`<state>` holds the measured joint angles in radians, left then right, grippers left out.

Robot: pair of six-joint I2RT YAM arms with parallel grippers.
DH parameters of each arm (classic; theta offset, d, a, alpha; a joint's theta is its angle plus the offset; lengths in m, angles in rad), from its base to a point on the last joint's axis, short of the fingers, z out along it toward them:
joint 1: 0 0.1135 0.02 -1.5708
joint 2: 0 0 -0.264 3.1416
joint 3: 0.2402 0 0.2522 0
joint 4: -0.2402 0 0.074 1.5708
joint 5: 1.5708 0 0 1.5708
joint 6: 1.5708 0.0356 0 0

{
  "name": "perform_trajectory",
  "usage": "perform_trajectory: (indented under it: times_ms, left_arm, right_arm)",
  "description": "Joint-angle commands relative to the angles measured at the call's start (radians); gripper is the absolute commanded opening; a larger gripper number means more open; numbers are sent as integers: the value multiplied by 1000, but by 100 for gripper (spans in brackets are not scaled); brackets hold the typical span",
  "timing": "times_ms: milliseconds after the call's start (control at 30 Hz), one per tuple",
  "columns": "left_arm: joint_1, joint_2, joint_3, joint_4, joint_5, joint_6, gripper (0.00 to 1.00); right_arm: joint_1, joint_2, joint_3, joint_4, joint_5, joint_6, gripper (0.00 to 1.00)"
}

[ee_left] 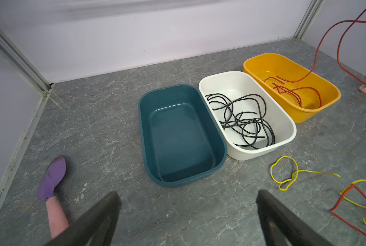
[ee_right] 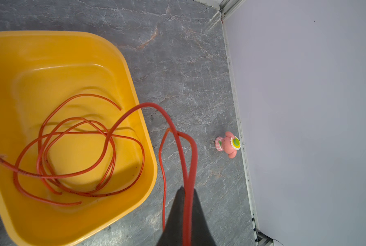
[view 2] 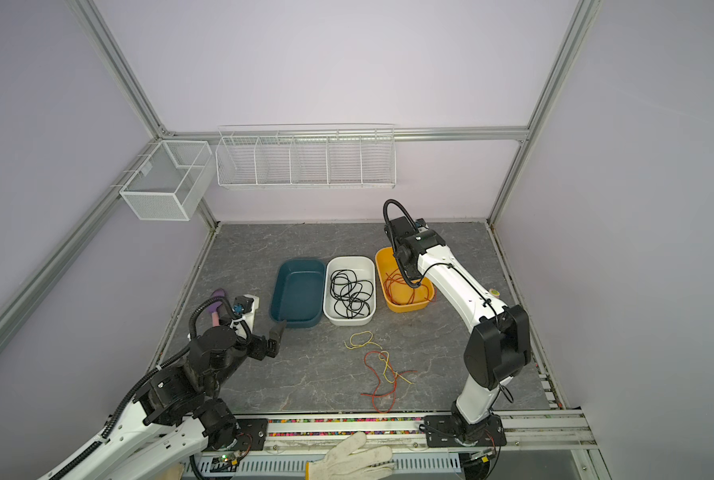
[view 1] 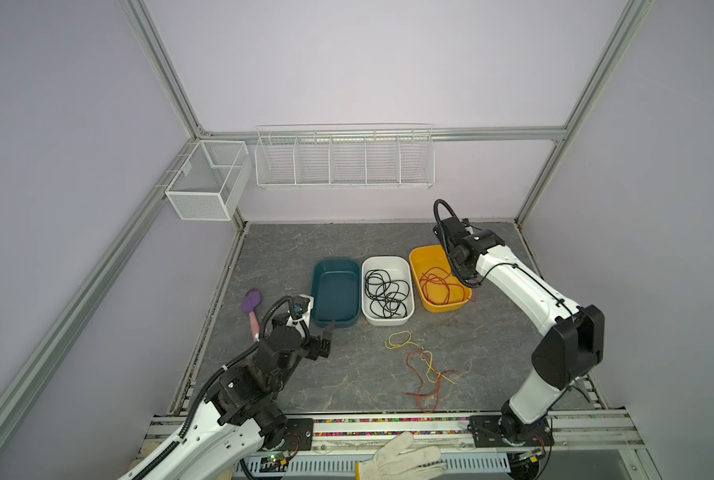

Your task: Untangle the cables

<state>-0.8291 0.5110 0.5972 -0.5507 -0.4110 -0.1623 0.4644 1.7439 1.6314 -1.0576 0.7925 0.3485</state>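
Note:
The red cable's loop hangs outside the rim of the yellow tub, so my right gripper will next move over the yellow tub (view 1: 442, 306) and lower toward the red coil inside to release the cable.
My right gripper (ee_right: 188, 189) hangs beside the yellow tub (view 1: 442, 306), shut on a red cable (ee_right: 148, 104). One end of that cable hangs over a loose coil (view 1: 438, 286) inside the tub. Black cables (view 1: 386, 293) lie looped in the white tub (view 1: 388, 319). On the table in front of the tubs, a thin yellow cable (ee_left: 297, 170) and another red cable (view 1: 419, 374) lie crossed over each other. My left gripper (view 1: 327, 337) is open and holds nothing. It hovers near the front corner of the teal tub (ee_left: 177, 138), which has nothing in it.
A purple-headed, pink-handled spatula (view 1: 252, 307) lies left of the teal tub. A small pink toy (ee_right: 228, 144) sits by the right wall. A white glove (view 1: 401, 457) rests on the front rail. Wire baskets (view 1: 343, 162) hang on the back wall.

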Motion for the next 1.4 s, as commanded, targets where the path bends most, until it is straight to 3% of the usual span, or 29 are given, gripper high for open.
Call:
perform_trajectory:
  times_ms: [0,567,1000,1367]
  left_arm:
    - [6,-6,-5,13,10,22,99]
    - [5,-54,-25,26,7,32,100]
    - [6,-55,-28,26,6,38,99]
    - [5,-54,-31,29,7,44,99]
  right_arm:
    - [7,48,36,-22,38,-16,6]
    - [80,280,158,14,42,-28,6]
    - [67,336,130,66,-272,-18,6]
    - [27,367,99,77,-409,-8,6]
